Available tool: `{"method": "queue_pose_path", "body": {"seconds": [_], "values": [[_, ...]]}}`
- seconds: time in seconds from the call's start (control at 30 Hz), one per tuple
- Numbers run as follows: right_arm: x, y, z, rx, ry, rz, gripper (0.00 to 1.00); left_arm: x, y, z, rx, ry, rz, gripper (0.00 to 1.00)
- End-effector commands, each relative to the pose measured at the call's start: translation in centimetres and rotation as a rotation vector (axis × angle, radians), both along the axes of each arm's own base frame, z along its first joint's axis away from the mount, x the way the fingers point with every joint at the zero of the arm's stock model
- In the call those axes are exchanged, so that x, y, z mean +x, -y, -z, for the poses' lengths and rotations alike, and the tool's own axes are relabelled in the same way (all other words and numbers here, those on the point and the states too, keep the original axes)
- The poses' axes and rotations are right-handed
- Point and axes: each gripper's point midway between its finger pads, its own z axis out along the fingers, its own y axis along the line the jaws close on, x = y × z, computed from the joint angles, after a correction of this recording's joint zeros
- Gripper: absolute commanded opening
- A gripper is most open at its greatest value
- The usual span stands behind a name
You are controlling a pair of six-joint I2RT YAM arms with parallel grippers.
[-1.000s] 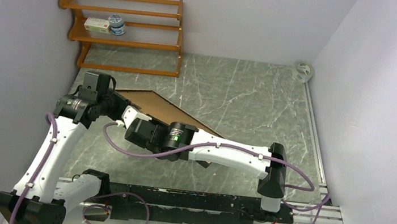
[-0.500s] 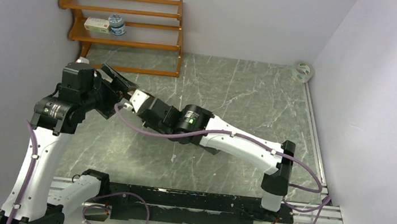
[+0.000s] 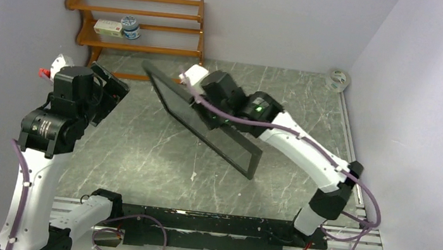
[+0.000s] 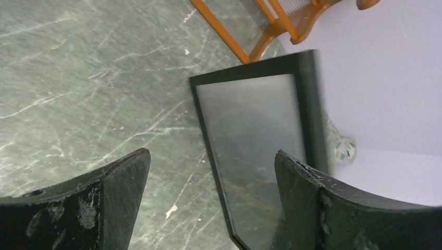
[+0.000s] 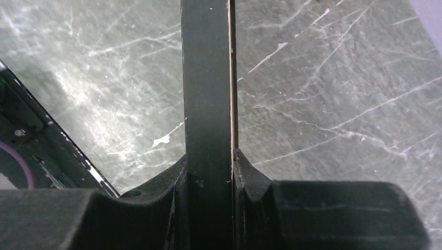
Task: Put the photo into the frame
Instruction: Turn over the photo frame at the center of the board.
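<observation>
My right gripper swings to the right in the top view and down next, laying the frame (image 3: 206, 123) flat on the tabletop. It then releases it, as the frame now hangs tilted.
The frame (image 3: 206, 123) is lifted off the table and tilted, its dark pane and thin black edges facing up and toward the left. My right gripper (image 3: 199, 102) is shut on its upper long edge. In the right wrist view both fingers clamp the black edge (image 5: 206, 78), with a thin light-brown line along one side. My left gripper (image 3: 110, 91) stands open to the left of the frame, apart from it. In the left wrist view the frame's corner (image 4: 255, 130) lies beyond the spread fingers (image 4: 125, 177). Only faint brownish streaks show behind the pane, so I cannot make out the photo.
An orange-brown shelf rack (image 3: 141, 32) stands at the back left with a box and a round tin (image 3: 130, 26) on it. A roll of tape (image 3: 338, 80) lies in the back right corner. Walls close in on the left, back and right.
The left gripper opened, let go of the frame and drew back left. The right arm carried the frame up off the table toward the back and right, tipping it up.
</observation>
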Motion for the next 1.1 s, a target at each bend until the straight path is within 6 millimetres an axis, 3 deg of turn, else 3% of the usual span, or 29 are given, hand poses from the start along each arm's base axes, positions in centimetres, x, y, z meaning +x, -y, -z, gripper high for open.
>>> {"method": "queue_pose_path", "body": {"seconds": [0.0,0.1,0.27,0.4,0.6,0.9,1.07], "values": [[2.6,1.2,-6.1,0.381,-0.029,0.088,0.00,-0.7,-1.3,1.1,0.029,0.025,-0.060,0.94],[4.1,3.3,-6.5,0.500,-0.088,0.140,0.00,-0.6,-0.2,3.4,0.003,-0.013,-0.010,0.94],[5.5,6.3,-4.7,0.654,-0.234,0.216,0.00,0.0,2.6,8.6,-0.045,-0.119,0.128,0.88],[5.8,8.7,-3.3,0.745,-0.304,0.286,0.00,0.4,4.1,11.3,-0.084,-0.159,0.200,0.87],[7.2,12.4,-1.7,0.811,-0.324,0.419,0.00,1.2,5.3,13.5,-0.098,-0.212,0.262,0.86],[10.6,14.0,-5.5,0.761,-0.193,0.454,0.00,2.5,6.2,15.0,-0.096,-0.260,0.319,0.87],[11.7,14.3,-5.1,0.768,-0.215,0.504,0.00,2.3,6.4,15.9,-0.104,-0.280,0.332,0.87]]}}
